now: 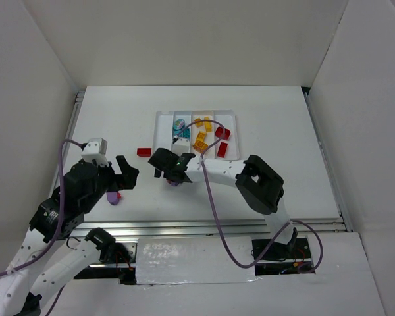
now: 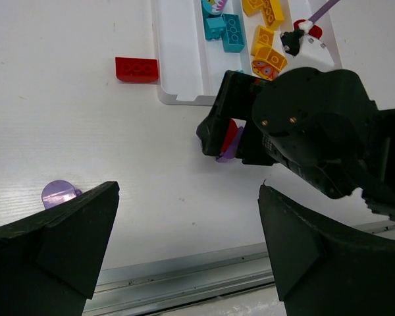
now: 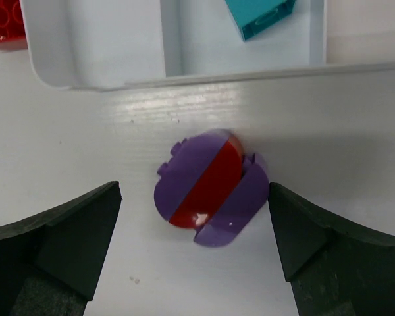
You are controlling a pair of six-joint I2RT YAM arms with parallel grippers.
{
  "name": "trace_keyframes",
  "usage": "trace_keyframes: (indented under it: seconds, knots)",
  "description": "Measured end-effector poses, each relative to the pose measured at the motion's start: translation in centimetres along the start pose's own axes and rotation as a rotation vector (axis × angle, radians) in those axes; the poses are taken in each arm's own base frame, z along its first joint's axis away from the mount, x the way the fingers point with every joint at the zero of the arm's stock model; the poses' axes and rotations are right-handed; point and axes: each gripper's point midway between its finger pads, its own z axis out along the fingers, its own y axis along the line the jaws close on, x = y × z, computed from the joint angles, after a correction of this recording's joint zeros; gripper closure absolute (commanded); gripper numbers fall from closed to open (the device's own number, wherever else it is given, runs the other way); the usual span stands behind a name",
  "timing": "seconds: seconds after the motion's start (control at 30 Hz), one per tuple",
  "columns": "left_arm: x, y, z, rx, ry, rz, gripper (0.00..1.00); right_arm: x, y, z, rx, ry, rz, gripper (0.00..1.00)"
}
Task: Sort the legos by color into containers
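Observation:
The left gripper should swing and tilt to the right in the top view onto the round purple-and-red lego, because the lego is between the fingers of the right gripper.
The white tray lies at mid-table, with teal bricks, yellow bricks and red bricks in separate compartments; its leftmost one is bare. My right gripper is open, low over the table just in front of the tray, its jaws on either side of a round purple-and-red lego lying flat. The right fingertip is at its edge. My left gripper is open and empty, above bare table. A round purple lego lies by its left finger.
A loose red brick lies on the table left of the tray; it also shows in the left wrist view. The right gripper's black body sits close in front of my left gripper. A metal rail runs along the near table edge.

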Motion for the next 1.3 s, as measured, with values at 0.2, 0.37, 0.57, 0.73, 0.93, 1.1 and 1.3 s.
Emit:
trace_keyframes:
  seconds: [0.2, 0.37, 0.57, 0.73, 0.93, 1.1, 1.3]
  knots:
    - [0.1, -0.2, 0.0, 0.011, 0.004, 0.0, 0.0, 0.4, -0.5, 2.9, 0.044, 0.026, 0.008, 0.03]
    - [0.1, -0.2, 0.0, 0.014, 0.005, 0.0, 0.0, 0.9, -1.0, 3.2, 0.049, 0.034, -0.015, 0.51]
    - [0.1, -0.3, -0.1, 0.018, 0.005, 0.0, 0.01, 2.3, -2.4, 1.2, -0.047, 0.044, -0.053, 1.0]
    - [0.2, -1.1, -0.1, 0.059, 0.018, -0.004, 0.0, 4.7, -3.9, -3.2, -0.192, 0.023, -0.254, 1.0]
    - [2.7, -4.5, 0.8, 0.235, 0.107, -0.085, 0.0, 4.8, -2.7, -12.6, -0.603, -0.13, -0.473, 1.0]
    - [6.8, -7.6, 1.6, 0.392, 0.278, -0.22, 0.01, 2.4, -3.2, -17.7, -0.79, -0.286, -0.523, 1.0]
    - [8.1, -12.0, 1.5, 0.6, 0.425, -0.367, 0.0, 1.0, -2.6, -21.2, -0.906, -0.371, -0.555, 1.0]
